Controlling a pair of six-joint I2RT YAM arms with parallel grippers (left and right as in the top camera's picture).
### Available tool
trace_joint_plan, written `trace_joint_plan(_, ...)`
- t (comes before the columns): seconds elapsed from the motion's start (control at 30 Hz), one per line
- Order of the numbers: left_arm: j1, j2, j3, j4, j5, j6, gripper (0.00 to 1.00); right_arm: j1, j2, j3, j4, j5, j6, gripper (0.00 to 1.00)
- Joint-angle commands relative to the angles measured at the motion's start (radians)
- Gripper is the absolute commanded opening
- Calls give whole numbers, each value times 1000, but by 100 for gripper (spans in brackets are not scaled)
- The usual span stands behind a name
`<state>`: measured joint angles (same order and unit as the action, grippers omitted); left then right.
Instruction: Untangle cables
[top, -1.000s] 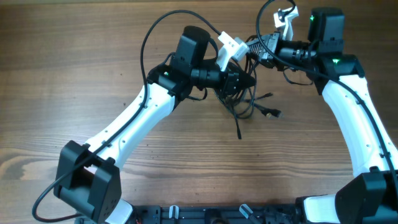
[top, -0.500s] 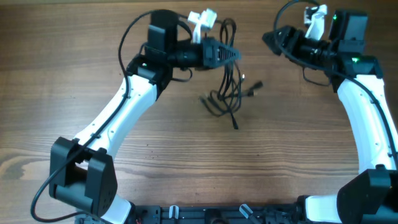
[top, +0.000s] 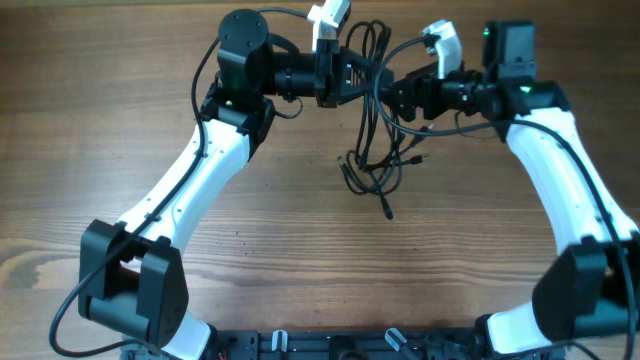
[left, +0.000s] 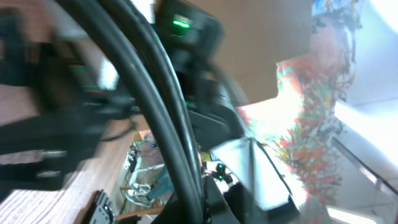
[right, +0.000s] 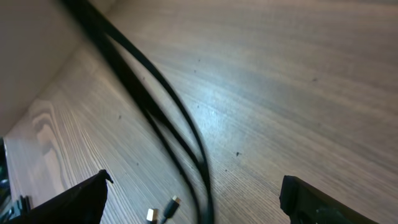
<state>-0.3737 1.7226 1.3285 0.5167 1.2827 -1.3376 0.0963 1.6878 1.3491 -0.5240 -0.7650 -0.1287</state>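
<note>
The cables are hanging bunched in loops, so I will pull my left gripper to the left in the overhead view, down toward the bare wood beside them, and let go.
The cables (top: 377, 150) are thin black cords that hang in loops from my left gripper (top: 360, 76), which is shut on their upper part and held above the table. Their lower loops and plug ends (top: 386, 210) dangle above the wood. In the left wrist view the cables (left: 155, 99) run thick and blurred down between the jaws of the left gripper (left: 202, 202). My right gripper (top: 396, 100) stands open just right of the hanging strands. In the right wrist view the cables (right: 186, 143) pass between the wide-apart fingers of the right gripper (right: 194, 182), untouched, with small plugs (right: 171, 203) below.
The wooden table (top: 480, 250) carries only the cable bundle. Both arm bases and a black rail (top: 330, 345) line the front edge. A thicker black wire (top: 205, 75) loops off the left arm.
My left gripper has pulled the cables up and to the back left. My right gripper opened, let go of the cable, swung away and came back left to the strands.
</note>
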Motion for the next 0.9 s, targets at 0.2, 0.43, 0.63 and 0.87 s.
trace_joint_plan(0.2, 63, -8, 13, 333, 37, -382, 4, 77, 145, 17, 109, -123, 35, 79)
trace_joint_plan(0.43, 63, -8, 13, 364, 37, -428, 4, 76, 177, 17, 184, -46, 220, 25)
trace_joint_plan(0.63, 63, -8, 13, 341, 106, -269, 4, 51, 175, 18, 306, -176, 370, 4)
trace_joint_plan(0.87, 63, -7, -13, 217, 278, -24, 4, -79, 137, 18, 446, -104, 630, 4)
